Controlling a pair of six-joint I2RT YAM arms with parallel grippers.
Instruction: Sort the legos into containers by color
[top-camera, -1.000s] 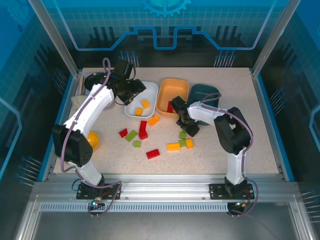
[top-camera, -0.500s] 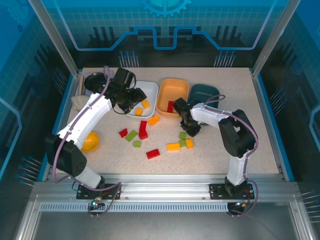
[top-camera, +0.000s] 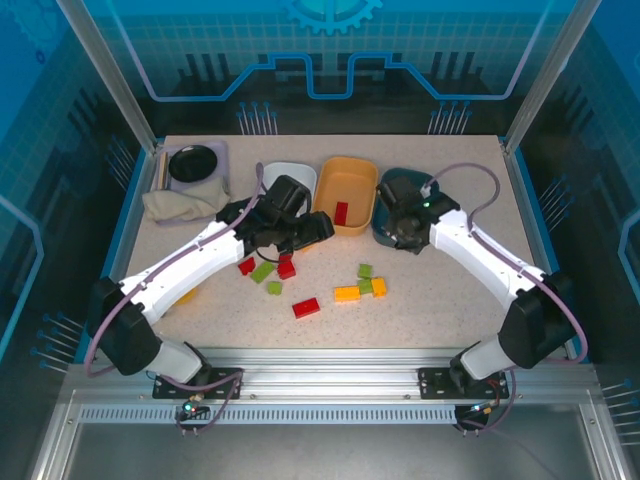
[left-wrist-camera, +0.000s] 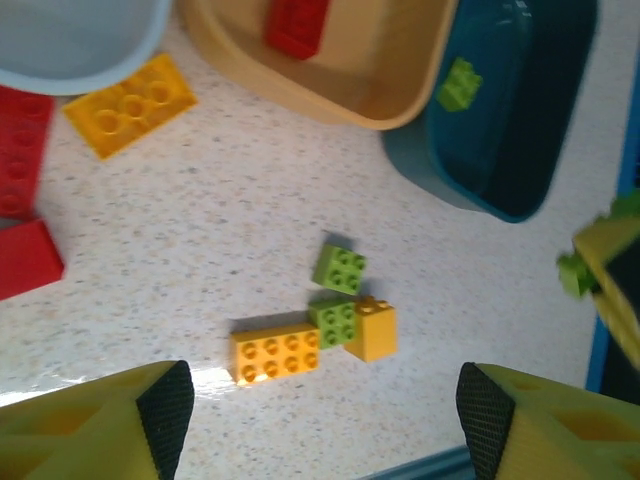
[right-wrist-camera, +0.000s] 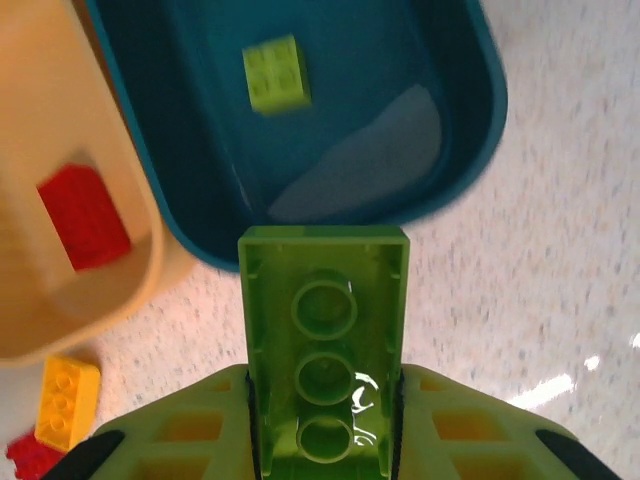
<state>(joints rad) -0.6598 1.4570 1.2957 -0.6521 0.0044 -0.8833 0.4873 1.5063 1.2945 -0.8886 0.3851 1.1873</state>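
Observation:
The teal bin's bottom is outward of and below my right gripper and has a matching green square on it, so I need to reach past the teal bin's rim, go down and let go of the oblong brick.
My right gripper (right-wrist-camera: 325, 410) is shut on an oblong light green brick (right-wrist-camera: 325, 300), held just short of the near rim of the dark teal bin (right-wrist-camera: 400, 120); one green square brick (right-wrist-camera: 275, 74) lies in that bin. The orange bin (top-camera: 350, 180) holds a red brick (top-camera: 341, 213). My left gripper (left-wrist-camera: 322, 415) is open above the table, holding nothing. Below it lie an orange-yellow oblong brick (left-wrist-camera: 275, 354), two green squares (left-wrist-camera: 340, 268) and a yellow block (left-wrist-camera: 370, 331). Red and green bricks (top-camera: 287, 268) lie under the left arm. The white bin (top-camera: 295, 172) is partly hidden.
A black bowl on a lavender tray (top-camera: 193, 162) and a crumpled cloth (top-camera: 180, 205) sit at the back left. An orange-yellow brick (left-wrist-camera: 130, 103) lies in front of the white bin. A red oblong brick (top-camera: 306, 307) lies near the table's middle front.
The left gripper has left the white bin and swung right and nearer, over the table's middle. The right gripper has moved from in front of the orange bin to the teal bin's near rim.

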